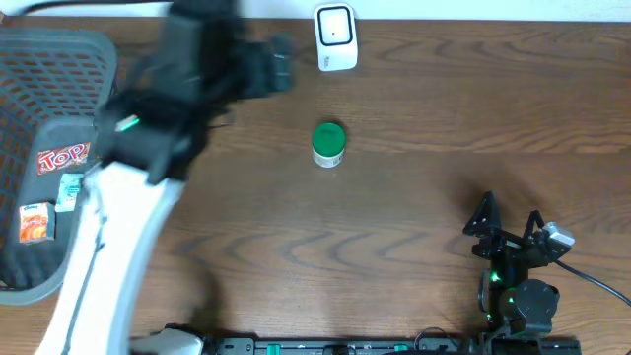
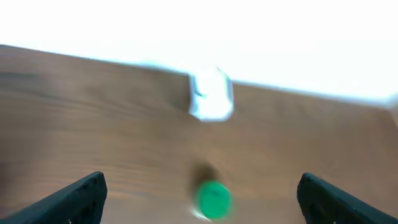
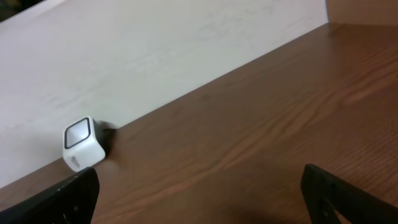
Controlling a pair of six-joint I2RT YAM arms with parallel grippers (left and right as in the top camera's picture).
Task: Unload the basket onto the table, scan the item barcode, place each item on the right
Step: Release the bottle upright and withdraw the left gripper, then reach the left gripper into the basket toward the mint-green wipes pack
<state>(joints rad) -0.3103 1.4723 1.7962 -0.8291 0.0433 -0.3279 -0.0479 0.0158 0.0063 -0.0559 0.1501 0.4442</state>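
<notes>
I will swing my left gripper to the left in the overhead view next, and down onto the pale packet in the basket.
The item, a small white jar with a green lid (image 1: 328, 143), stands on the wooden table in front of the white barcode scanner (image 1: 335, 37). My left gripper (image 1: 279, 65) is a motion blur up and to the left of the jar, open and empty. Its wrist view is blurred too: the jar (image 2: 213, 199) sits on the table ahead between the spread fingers of the left gripper (image 2: 200, 190), with the scanner (image 2: 211, 94) beyond. My right gripper (image 1: 508, 222) rests open near the front right, far from the jar. Its wrist view shows the scanner (image 3: 81, 142) against the wall.
A grey plastic basket (image 1: 69, 49) sits at the left edge, holding a red "Top" packet (image 1: 64, 158) and small packets (image 1: 35, 222). A white wall (image 3: 155, 56) borders the table's far side. The left arm's white link (image 1: 108, 256) crosses the front left.
</notes>
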